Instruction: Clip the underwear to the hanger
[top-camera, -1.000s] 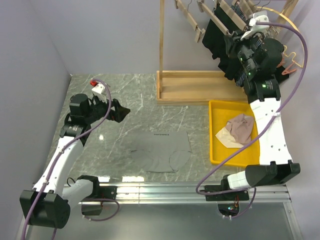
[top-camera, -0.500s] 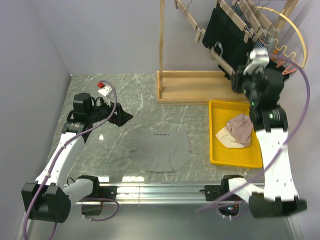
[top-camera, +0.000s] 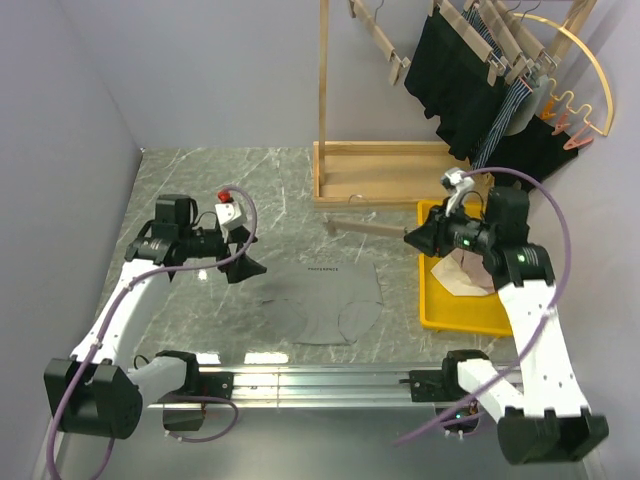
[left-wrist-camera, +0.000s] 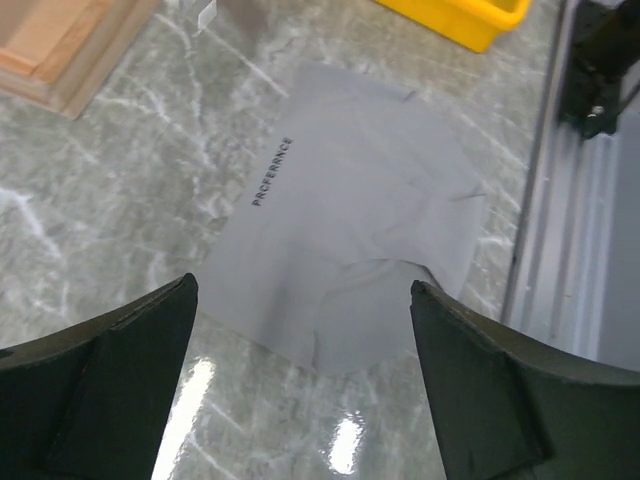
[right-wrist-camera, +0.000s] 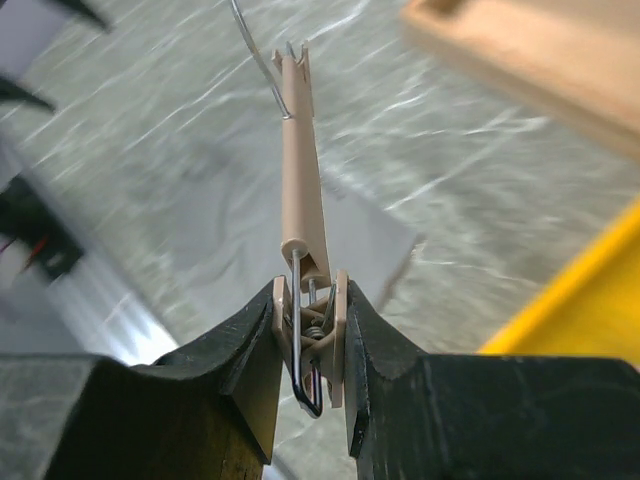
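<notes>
My left gripper moves to the right in the top view, onto the hanger's free-end clip (top-camera: 330, 227) next, since my right gripper holds only one end.
The light grey underwear (top-camera: 325, 300) lies flat on the marble table, its waistband on the far side; it also shows in the left wrist view (left-wrist-camera: 350, 230). The pale wooden hanger (top-camera: 365, 228) hangs level above the table just beyond it, a clip end to the left. My right gripper (top-camera: 412, 238) is shut on the wooden clip at the hanger's right end. In the right wrist view the bar (right-wrist-camera: 303, 170) points away from the gripper (right-wrist-camera: 310, 300), over the grey fabric (right-wrist-camera: 365, 235). My left gripper (top-camera: 240, 260) stands open, empty, above the underwear's left edge (left-wrist-camera: 303, 290).
A yellow tray (top-camera: 432, 300) holding a beige-pink garment (top-camera: 470, 265) sits right of the underwear. A wooden rack (top-camera: 380, 180) stands at the back, with black garments (top-camera: 450, 80) and a yellow hoop hanger (top-camera: 590, 70) hung on it. A metal rail (top-camera: 350, 380) runs along the near edge.
My right arm has come down from the rack with the hanger to well above the table by the tray. My left gripper has moved right, toward the underwear.
</notes>
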